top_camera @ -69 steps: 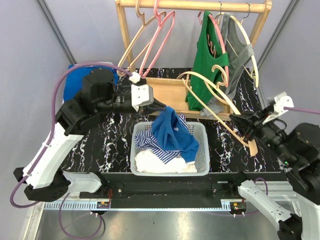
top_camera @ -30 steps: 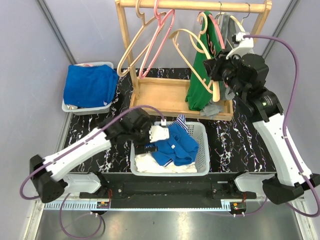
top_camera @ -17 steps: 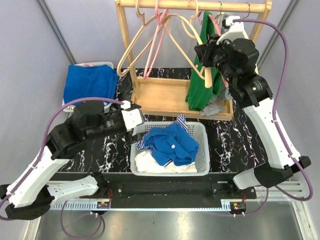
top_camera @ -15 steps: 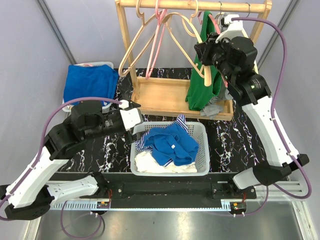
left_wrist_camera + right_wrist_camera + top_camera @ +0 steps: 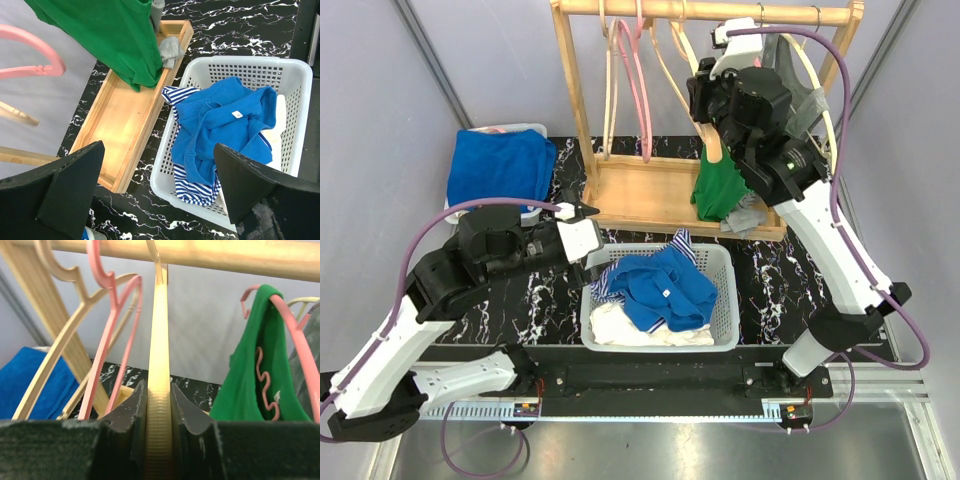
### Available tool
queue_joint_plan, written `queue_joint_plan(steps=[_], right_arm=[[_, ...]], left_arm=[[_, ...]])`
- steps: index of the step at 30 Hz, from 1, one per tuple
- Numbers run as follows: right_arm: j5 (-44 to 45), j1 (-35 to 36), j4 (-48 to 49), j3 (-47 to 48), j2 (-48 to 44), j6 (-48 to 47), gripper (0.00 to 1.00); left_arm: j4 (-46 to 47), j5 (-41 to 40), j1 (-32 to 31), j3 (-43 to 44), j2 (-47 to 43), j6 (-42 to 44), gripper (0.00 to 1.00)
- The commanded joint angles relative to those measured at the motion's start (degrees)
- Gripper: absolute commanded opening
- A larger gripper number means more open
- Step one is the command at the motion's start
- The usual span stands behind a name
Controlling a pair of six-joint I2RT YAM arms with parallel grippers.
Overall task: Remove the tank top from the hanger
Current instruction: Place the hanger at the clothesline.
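My right gripper moves along the bar (image 5: 225,255) toward the empty hangers next, since they hang to its left in the top view. It then releases the cream hanger.
The blue tank top (image 5: 665,290) lies crumpled in the white basket (image 5: 728,300), on top of a striped and a white garment. In the left wrist view the tank top (image 5: 220,120) is free of any hanger. My left gripper (image 5: 592,232) hovers just left of the basket, open and empty (image 5: 159,150). High at the wooden rail (image 5: 225,255), my right gripper (image 5: 710,105) is shut on the bare cream hanger (image 5: 160,340). The hanger's hook sits over the rail, and my jaws (image 5: 160,395) pinch its ribbed shoulder.
A green top (image 5: 720,185) on a pink hanger (image 5: 295,330) and a grey garment (image 5: 800,100) hang right of my right gripper. Empty pink (image 5: 120,330) and cream hangers hang to its left. The rack's wooden base (image 5: 130,115) lies behind the basket. A bin of blue cloth (image 5: 500,170) stands at the far left.
My right arm has swung the empty cream hanger from the table's right side up onto the rail. My left gripper let go of the blue tank top in the basket and drew back left.
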Motion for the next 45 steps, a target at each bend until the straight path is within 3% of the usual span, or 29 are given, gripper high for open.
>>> queue_joint_plan(steps=[1, 6, 30, 34, 35, 38, 45], right_arm=[[6.6, 0.5, 1.7, 4.7, 2.6, -2.6, 0.00], [11.8, 1.2, 1.5, 8.3, 6.1, -5.3, 0.00], [4.3, 3.0, 0.7, 2.5, 8.3, 0.1, 0.00], [4.3, 3.2, -1.0, 2.1, 8.0, 0.0, 0.17], [4.9, 3.2, -1.2, 1.9, 7.5, -0.1, 0.29], [6.0, 3.2, -1.2, -0.8, 3.4, -0.9, 0.48], [4.0, 3.2, -1.1, -4.1, -8.9, -3.7, 0.61]], left_arm=[[2.3, -0.3, 0.1, -0.5, -1.1, 0.7, 0.99], [2.3, 0.2, 0.7, -0.4, -1.5, 0.5, 0.99], [3.1, 1.7, 1.9, 1.2, 0.0, 1.1, 0.99], [3.4, 1.2, 2.0, 1.5, 0.5, 1.0, 0.99], [3.5, 1.1, 2.0, 1.7, 0.7, 1.0, 0.99], [3.6, 0.6, 2.1, 2.4, 1.1, 1.2, 0.99], [3.8, 0.0, 2.2, 5.8, 3.0, 2.4, 0.99]])
